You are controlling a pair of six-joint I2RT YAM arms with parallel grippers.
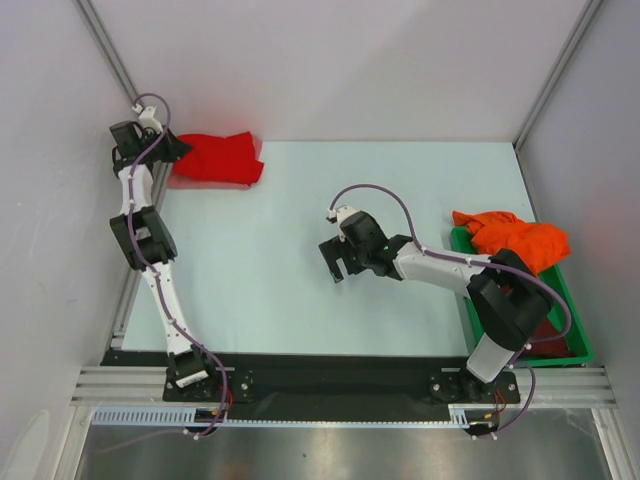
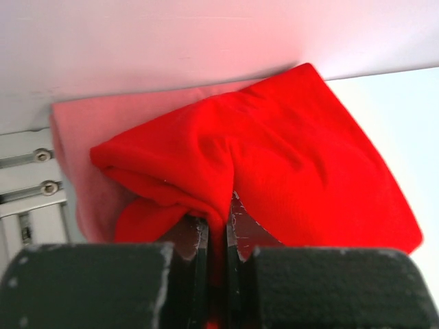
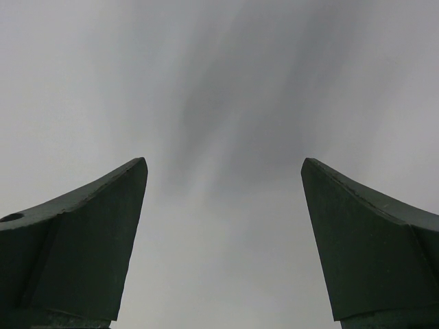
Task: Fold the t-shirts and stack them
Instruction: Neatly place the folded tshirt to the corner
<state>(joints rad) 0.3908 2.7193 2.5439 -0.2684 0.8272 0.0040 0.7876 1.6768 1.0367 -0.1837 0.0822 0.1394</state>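
Observation:
The left gripper should next pull the red t-shirt's fold to the left in the wrist view, over the salmon-pink t-shirt's end (image 2: pixel 81 168), and let go, since that end lies bare there beside the fold.
A bright red t-shirt (image 1: pixel 217 158) lies folded at the table's far left corner, on top of a salmon-pink t-shirt (image 2: pixel 79 137) whose edge shows beneath it. My left gripper (image 1: pixel 172 150) is at the red shirt's left edge. In the left wrist view my left gripper (image 2: pixel 217 226) is shut on a fold of the red t-shirt (image 2: pixel 288 157). My right gripper (image 1: pixel 336 262) hovers open over the middle of the table; nothing lies between its fingers (image 3: pixel 89 226). An orange t-shirt (image 1: pixel 515 238) lies crumpled on the green bin (image 1: pixel 575 355), with a dark maroon t-shirt (image 1: pixel 555 335) under it.
The green bin stands at the table's right edge beside the right arm. White walls and metal frame posts (image 1: pixel 115 60) close in the table at the back and sides. The left arm stretches along the table's left edge.

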